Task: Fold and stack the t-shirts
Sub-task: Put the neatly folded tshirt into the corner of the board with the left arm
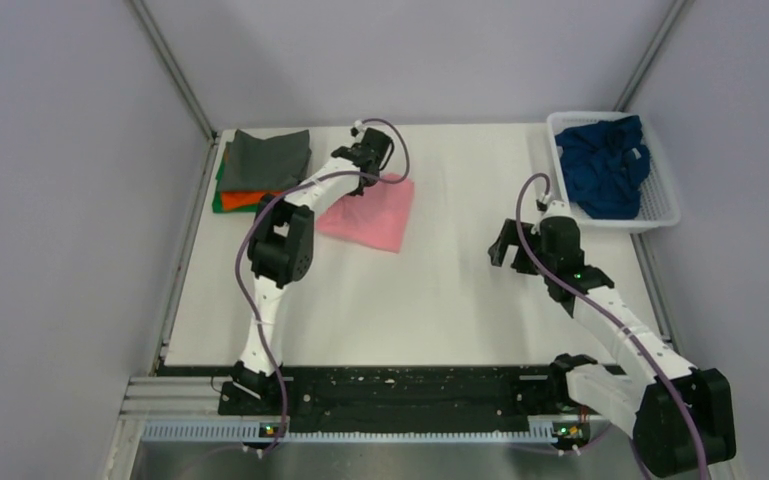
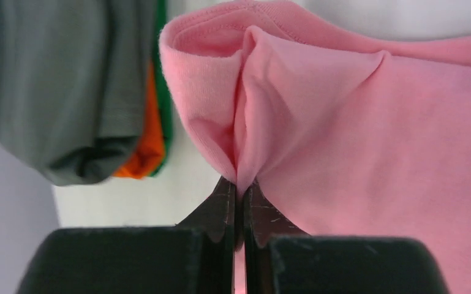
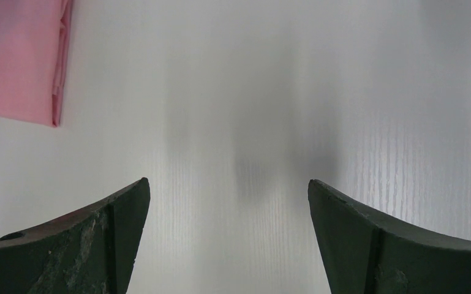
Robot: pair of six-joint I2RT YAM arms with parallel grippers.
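Note:
The pink shirt is folded, so my left gripper should next move up, to the left in the top view and down onto the dark grey shirt point(image 1: 270, 158) point(image 2: 67, 86) to release the pink shirt.
A folded pink t-shirt point(image 1: 375, 215) lies on the white table right of a stack with a dark grey shirt point(image 1: 270, 158) on top, orange point(image 1: 243, 200) and green point(image 1: 219, 204) below. My left gripper point(image 1: 368, 170) is shut on the pink shirt's left edge; the wrist view shows the cloth point(image 2: 343, 122) pinched and bunched between the jaws point(image 2: 241, 187), the stack point(image 2: 67, 79) to its left. A navy blue shirt point(image 1: 605, 165) is crumpled in the white basket point(image 1: 665, 215). My right gripper point(image 1: 505, 245) is open and empty over bare table point(image 3: 229, 184); the pink shirt's corner point(image 3: 18, 58) shows at left.
Metal frame posts and grey walls bound the table at the back and sides. The basket sits at the far right edge. A black rail with the arm bases point(image 1: 390, 395) runs along the near edge.

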